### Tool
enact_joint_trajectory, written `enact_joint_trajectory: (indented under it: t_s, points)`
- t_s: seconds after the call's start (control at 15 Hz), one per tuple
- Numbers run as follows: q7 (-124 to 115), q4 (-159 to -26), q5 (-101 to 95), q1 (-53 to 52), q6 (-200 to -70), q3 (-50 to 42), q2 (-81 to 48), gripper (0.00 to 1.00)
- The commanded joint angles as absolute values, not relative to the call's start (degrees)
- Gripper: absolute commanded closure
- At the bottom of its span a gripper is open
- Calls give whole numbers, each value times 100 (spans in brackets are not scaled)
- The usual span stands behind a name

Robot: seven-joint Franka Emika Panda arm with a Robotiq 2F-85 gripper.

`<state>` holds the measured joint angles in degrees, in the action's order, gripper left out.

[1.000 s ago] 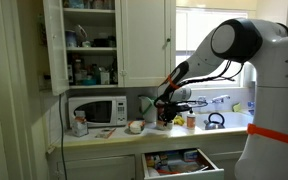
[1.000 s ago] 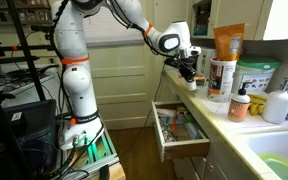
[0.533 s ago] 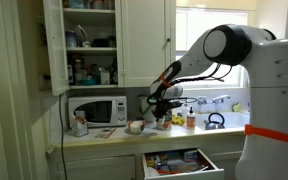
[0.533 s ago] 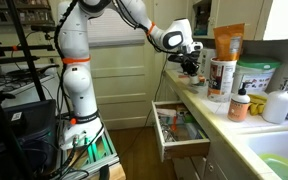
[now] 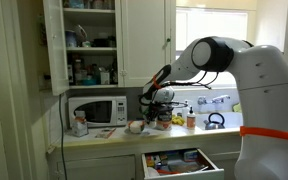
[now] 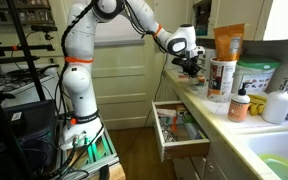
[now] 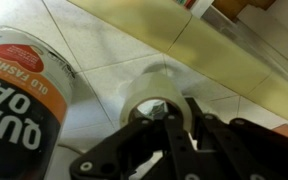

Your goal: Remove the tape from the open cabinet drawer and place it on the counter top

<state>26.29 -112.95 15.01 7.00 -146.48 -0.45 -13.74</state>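
The roll of clear tape (image 7: 152, 84) hangs just above the counter top, so next my gripper will go down to the bare tiles beside the oats canister and let go of the roll.
In the wrist view my gripper (image 7: 174, 112) is shut on a roll of clear tape (image 7: 152, 84), one finger through its hole. The roll hangs just over the pale tiled counter top (image 7: 104, 40), beside an oats canister (image 7: 24, 90). In both exterior views the gripper (image 5: 159, 103) (image 6: 191, 65) is over the counter top (image 5: 104, 137) (image 6: 220, 110). The tape shows there as a small pale roll just under the gripper. The white cabinet drawer (image 5: 179, 162) (image 6: 179, 130) stands open below, with assorted items inside.
A microwave (image 5: 96, 110) stands at one end of the counter, with a bag (image 5: 79, 123) in front. Bottles and tubs (image 6: 246, 85), a kettle (image 5: 214, 120) and a sink (image 6: 274, 165) crowd the other end. A wall cupboard door (image 5: 54, 45) hangs open above.
The arm has swung along the counter toward the microwave, carrying the tape, and the gripper has kept its height over the counter top. The drawer has not moved.
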Motion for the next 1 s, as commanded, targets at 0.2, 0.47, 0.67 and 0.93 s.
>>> enact_joint_trajectory:
  t_s: [0.2,0.47,0.67,0.93]
  points:
    - [3059,-10843,1700,1006,-14326,275,-1941,96]
    - [3117,-10640,1499,1039,-14191,340,-2183,96]
    - [3068,-10538,1288,998,-14144,314,-2239,53]
    - [3023,-10472,1071,974,-14082,303,-2112,22]
